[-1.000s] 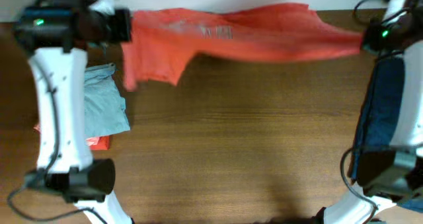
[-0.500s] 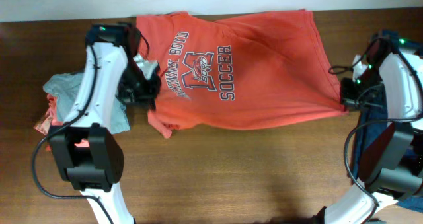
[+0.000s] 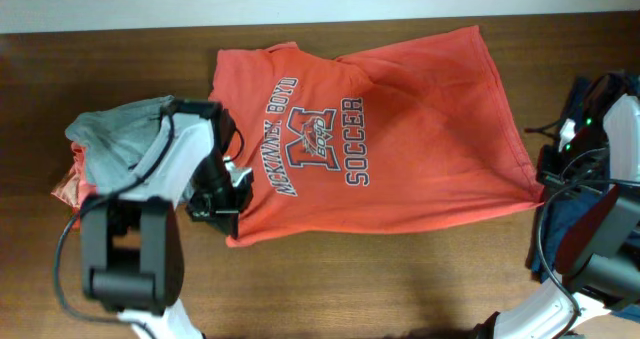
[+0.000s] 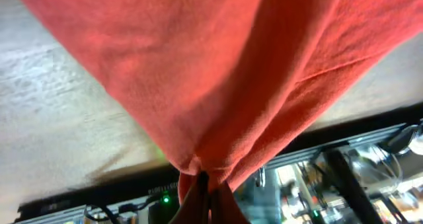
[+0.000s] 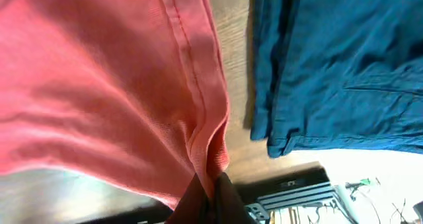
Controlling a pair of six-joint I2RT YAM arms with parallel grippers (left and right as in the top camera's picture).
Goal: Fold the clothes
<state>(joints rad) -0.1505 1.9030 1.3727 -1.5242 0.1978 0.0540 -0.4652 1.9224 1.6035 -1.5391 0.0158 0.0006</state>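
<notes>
Next, my right gripper will move outward over the stitched hem edge, lower and release the cloth, because the shirt lies spread outward of its pinched near corner.
A coral-red T-shirt with navy and white soccer lettering lies spread face up across the far half of the table. My left gripper is shut on its near left corner; in the left wrist view the red cloth bunches into the closed fingertips. At the shirt's near right corner my right gripper is also shut, and the hem is pinched between its dark fingers. The cloth fans out from both grips.
A pale grey-blue shirt sits crumpled at the left with a coral-red garment under it. A dark navy shirt lies at the right edge beside the right arm. Bare wooden table runs along the front.
The red T-shirt was stretched in the air along the far edge. Both grippers have drawn it down and toward the front, so it now lies spread with the lettering showing, its near edge still held up off the table.
</notes>
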